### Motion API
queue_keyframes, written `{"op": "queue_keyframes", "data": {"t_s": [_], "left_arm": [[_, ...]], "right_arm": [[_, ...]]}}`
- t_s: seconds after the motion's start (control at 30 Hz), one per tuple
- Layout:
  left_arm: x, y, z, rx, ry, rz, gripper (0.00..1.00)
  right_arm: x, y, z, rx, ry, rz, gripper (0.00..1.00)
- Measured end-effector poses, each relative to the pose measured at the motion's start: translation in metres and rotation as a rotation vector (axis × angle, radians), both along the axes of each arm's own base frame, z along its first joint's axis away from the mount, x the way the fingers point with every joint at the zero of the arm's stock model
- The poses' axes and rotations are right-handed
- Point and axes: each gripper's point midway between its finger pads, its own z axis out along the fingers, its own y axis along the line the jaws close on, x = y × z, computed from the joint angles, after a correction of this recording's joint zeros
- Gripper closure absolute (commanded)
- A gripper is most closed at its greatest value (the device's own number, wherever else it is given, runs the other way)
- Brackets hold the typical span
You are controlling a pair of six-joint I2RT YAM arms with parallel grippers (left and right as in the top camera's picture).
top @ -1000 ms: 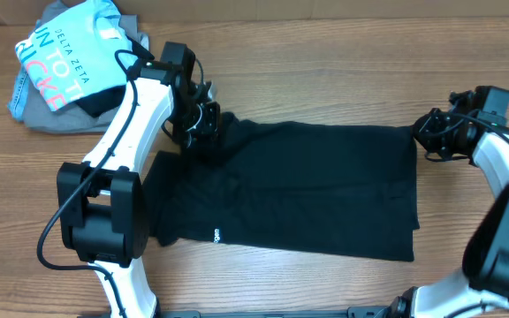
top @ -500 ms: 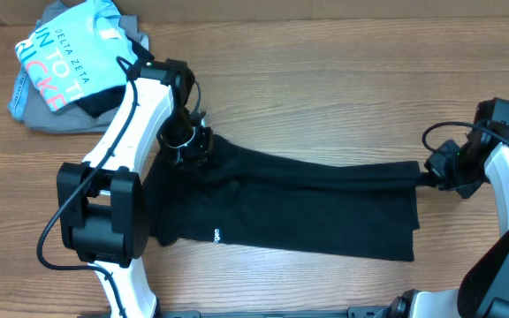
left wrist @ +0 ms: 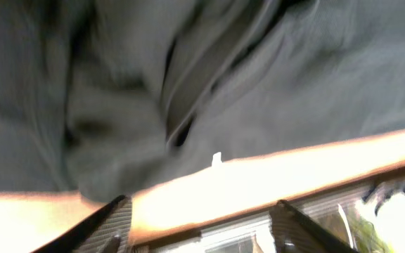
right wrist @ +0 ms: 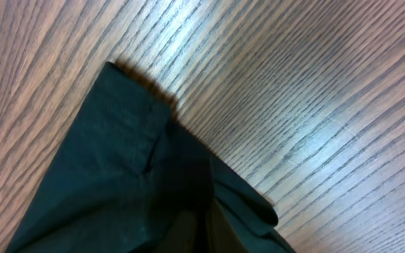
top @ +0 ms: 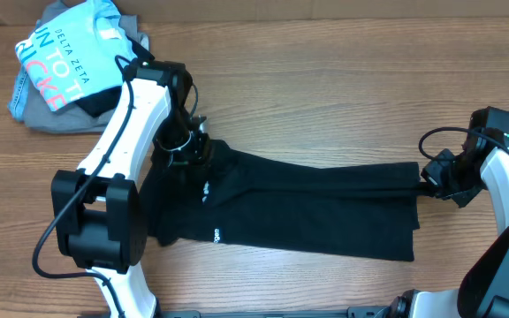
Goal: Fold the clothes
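Next, my right gripper draws a little back over the uncovered lower layer [top: 403,212] and releases the end of the T-shirt's folded part, because much of that layer still lies bare.
The clothes, a black T-shirt [top: 307,208], lie across the middle of the table with the far edge drawn forward into a slanting fold. A small white logo [top: 216,235] shows near the front left and a white tag [top: 206,189] near the fold. My left gripper [top: 186,143] hovers over the shirt's far left corner; in the left wrist view the left gripper [left wrist: 202,223] stands open with nothing between its fingers and the dark fabric [left wrist: 259,77] lies just beyond. My right gripper [top: 429,180] is shut on the shirt's right edge, where the cloth [right wrist: 118,183] hides its fingers.
A light blue shirt with pink and white lettering [top: 60,57] lies on a grey garment [top: 47,119] at the back left corner. Bare wooden table [top: 325,79] runs behind the black shirt and along the front edge.
Both arms pulled the shirt's far edge forward into a fold. The left gripper then opened and let go of the fabric; the white tag now shows. The right gripper stays shut.
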Motion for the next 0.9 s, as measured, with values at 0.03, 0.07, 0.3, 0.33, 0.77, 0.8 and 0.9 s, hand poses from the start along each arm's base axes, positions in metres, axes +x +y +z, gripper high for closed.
{"op": "queue_keyframes", "data": {"t_s": [0.03,0.07,0.3,0.33,0.77,0.8,0.9], "left_arm": [[0.01,-0.002,-0.002,-0.008,-0.042,-0.002,0.27],[0.018,-0.004,-0.004,-0.018,-0.077,-0.002,0.28],[0.056,-0.024,-0.014,-0.069,-0.257,-0.034,0.36],[0.054,-0.03,-0.019,-0.074,-0.258,-0.053,0.33],[0.002,-0.017,-0.08,0.202,-0.17,-0.177,0.65],[0.003,-0.015,-0.079,0.217,-0.172,-0.165,0.68],[0.006,-0.012,-0.075,0.243,-0.177,-0.144,0.76]], "right_arm": [[0.0,0.001,0.0,0.003,-0.002,0.0,0.96],[0.0,0.001,0.0,0.006,-0.002,0.0,0.96],[0.002,0.001,0.0,0.007,-0.007,0.001,0.96],[0.002,0.001,0.0,0.008,-0.008,0.001,0.96],[0.002,0.002,0.0,0.011,-0.011,0.001,0.96],[0.002,0.002,0.0,0.011,-0.011,0.001,0.96],[0.002,0.002,0.0,0.011,-0.011,0.001,0.96]]}}
